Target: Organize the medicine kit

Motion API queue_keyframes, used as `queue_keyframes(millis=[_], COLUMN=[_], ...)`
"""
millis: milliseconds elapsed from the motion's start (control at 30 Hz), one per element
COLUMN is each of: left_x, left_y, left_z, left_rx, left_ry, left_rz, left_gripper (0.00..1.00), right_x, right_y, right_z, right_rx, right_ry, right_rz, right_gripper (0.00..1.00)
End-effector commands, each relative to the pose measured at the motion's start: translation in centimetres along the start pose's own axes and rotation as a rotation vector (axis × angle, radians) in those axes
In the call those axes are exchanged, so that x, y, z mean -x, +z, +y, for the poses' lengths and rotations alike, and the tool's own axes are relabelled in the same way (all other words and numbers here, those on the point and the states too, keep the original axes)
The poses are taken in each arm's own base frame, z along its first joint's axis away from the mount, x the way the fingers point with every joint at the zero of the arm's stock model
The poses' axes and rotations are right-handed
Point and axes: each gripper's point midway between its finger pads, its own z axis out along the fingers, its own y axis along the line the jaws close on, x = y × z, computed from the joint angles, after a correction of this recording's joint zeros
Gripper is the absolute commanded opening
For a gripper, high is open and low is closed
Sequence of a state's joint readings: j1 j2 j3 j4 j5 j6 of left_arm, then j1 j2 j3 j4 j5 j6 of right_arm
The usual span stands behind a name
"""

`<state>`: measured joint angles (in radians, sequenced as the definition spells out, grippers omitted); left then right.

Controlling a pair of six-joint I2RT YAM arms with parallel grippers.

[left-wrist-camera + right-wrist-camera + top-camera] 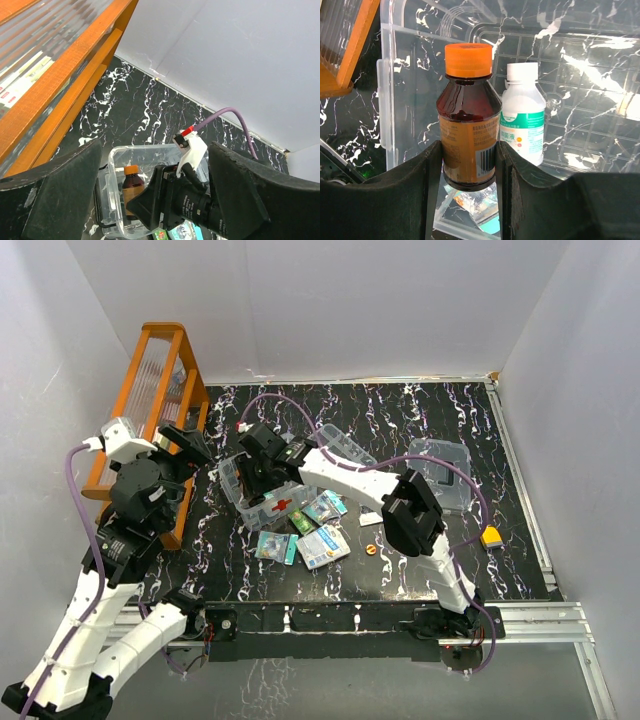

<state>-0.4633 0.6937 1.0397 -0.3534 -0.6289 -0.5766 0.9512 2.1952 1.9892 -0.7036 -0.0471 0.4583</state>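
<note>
Next, my right gripper brings the brown bottle (469, 125) down to the bottom of the box and opens, since it still hangs above, with room beside the white bottle.
The clear medicine kit box (262, 508) with a red cross stands left of the table's middle. My right gripper (255, 475) reaches into it, shut on a brown bottle (469, 125) with an orange cap, held upright between the fingers (520, 190). A white bottle (522, 120) with a green label stands beside it in the box (387, 100). My left gripper (188, 445) hovers open and empty beside the box's left end; its wrist view shows the box (117, 155) and the brown bottle (132, 187). A clear tray (345, 445) and a clear lid (445, 475) lie to the right.
The orange slatted rack (150, 400) stands along the left wall, close to my left arm (60, 65). Several medicine packets (322, 545) lie in front of the box. A small orange round piece (371, 549) and a yellow item (491, 536) lie to the right.
</note>
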Motion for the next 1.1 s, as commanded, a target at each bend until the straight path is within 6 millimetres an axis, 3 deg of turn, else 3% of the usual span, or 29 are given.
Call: queue_keyframes(millis=[0,333,600,767,1067], left_x=[1.0,1.2,1.1,0.9,0.9], left_y=[-0.1,-0.2,-0.2,-0.3,-0.3], left_z=[-0.5,-0.5,-0.1,0.2,0.4], left_rx=[-0.005,-0.011,-0.002,0.008,0.018], left_ry=[0.008,-0.018,-0.031,-0.024,-0.016], left_rz=[-0.013,-0.032,-0.037,-0.033,-0.036], left_gripper=[0.87,0.87,0.86,0.86,0.86], right_x=[2.0,0.5,-0.6,-0.7,0.6], right_y=[-0.3,1.5,2.6,3.0,1.9], right_z=[2.0,1.9,1.7,1.6,1.9], right_rx=[0.06,0.078,0.077,0.075,0.054], right_ry=[0.005,0.027,0.054,0.055,0.064], right_rz=[-0.055,-0.012,0.018,0.016,-0.027], right_gripper=[0.33,0.34,0.42,0.42,0.54])
